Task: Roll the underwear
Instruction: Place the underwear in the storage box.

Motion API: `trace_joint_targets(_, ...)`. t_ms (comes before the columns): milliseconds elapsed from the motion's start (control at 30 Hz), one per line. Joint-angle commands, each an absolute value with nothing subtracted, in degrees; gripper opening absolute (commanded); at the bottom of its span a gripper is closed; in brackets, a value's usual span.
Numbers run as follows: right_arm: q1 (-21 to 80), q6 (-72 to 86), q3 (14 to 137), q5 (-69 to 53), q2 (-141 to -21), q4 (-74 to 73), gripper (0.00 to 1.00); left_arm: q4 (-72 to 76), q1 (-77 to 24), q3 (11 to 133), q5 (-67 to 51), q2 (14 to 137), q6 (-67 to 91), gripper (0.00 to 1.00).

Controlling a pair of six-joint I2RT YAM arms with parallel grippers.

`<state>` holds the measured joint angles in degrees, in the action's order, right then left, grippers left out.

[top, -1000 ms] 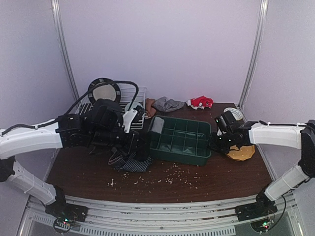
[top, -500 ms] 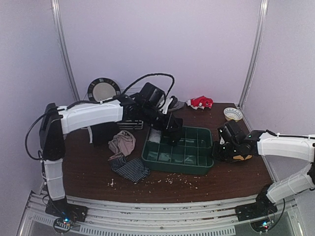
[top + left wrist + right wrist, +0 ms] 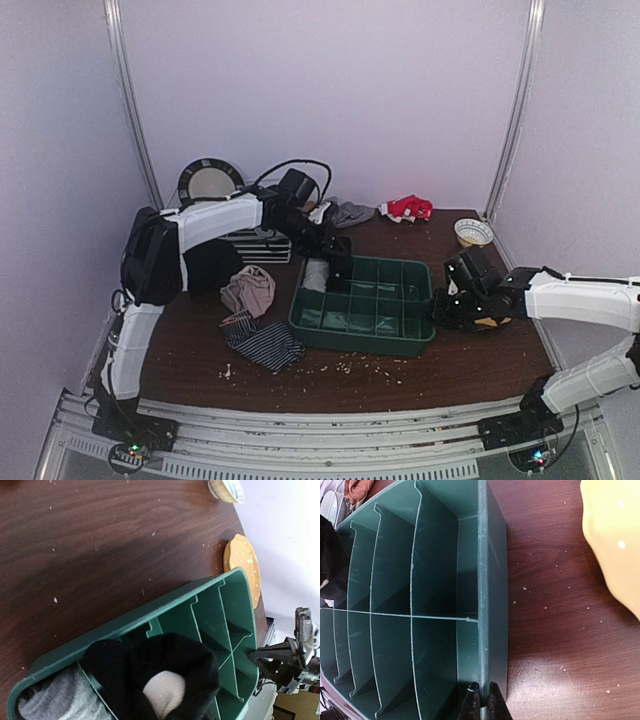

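Note:
The grey underwear (image 3: 47, 702) fills the tray's end section. My left gripper moves down into the tray's second section (image 3: 133, 638) below it next and releases the roll there.
My left gripper (image 3: 335, 255) is over the back-left corner of the green divided tray (image 3: 400, 335). It is shut on a rolled black underwear (image 3: 165, 670) with a pale inner patch; the cloth hides the fingers. The roll hangs over the second compartment, next to a grey underwear (image 3: 47, 702) lying in the end compartment (image 3: 316, 275). A beige-pink underwear (image 3: 250, 290) and a navy striped one (image 3: 265, 342) lie on the table left of the tray. My right gripper (image 3: 481, 700) pinches the tray's right wall (image 3: 482, 580), also seen from above (image 3: 440, 305).
A yellow plate (image 3: 615, 545) lies right of the tray, under the right arm. A small bowl (image 3: 472, 232), a red cloth (image 3: 405, 207) and a grey cloth (image 3: 345, 212) sit at the back. A wire rack (image 3: 255, 245) and a dark-rimmed plate (image 3: 210, 180) stand back left. Crumbs dot the table.
My left arm swung from the cloth pile at the left over to the tray's back-left corner, carrying the black roll. The beige-pink garment now shows. The right gripper stayed at the tray's right wall.

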<state>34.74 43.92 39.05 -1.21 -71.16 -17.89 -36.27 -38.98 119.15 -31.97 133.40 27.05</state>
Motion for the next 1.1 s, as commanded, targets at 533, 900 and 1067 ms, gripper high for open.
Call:
trace_joint_targets(533, 35.25, 44.14, 36.13, -1.46, -69.8, -20.27, 0.0, -58.64, -45.77, 132.35, -6.51, 143.23, 19.78, 0.0)
trace_joint_targets(900, 35.42, 44.21, 36.72, -1.85, -69.02, -20.47, 0.0, -59.91, -47.18, 136.97, -1.54, 149.01, 21.05, 0.0)
trace_joint_targets(1067, 35.42, 44.16, 37.1, -1.63, -68.19, -21.2, 0.02, -59.29, -47.32, 137.08, -2.05, 146.3, 20.05, 0.3)
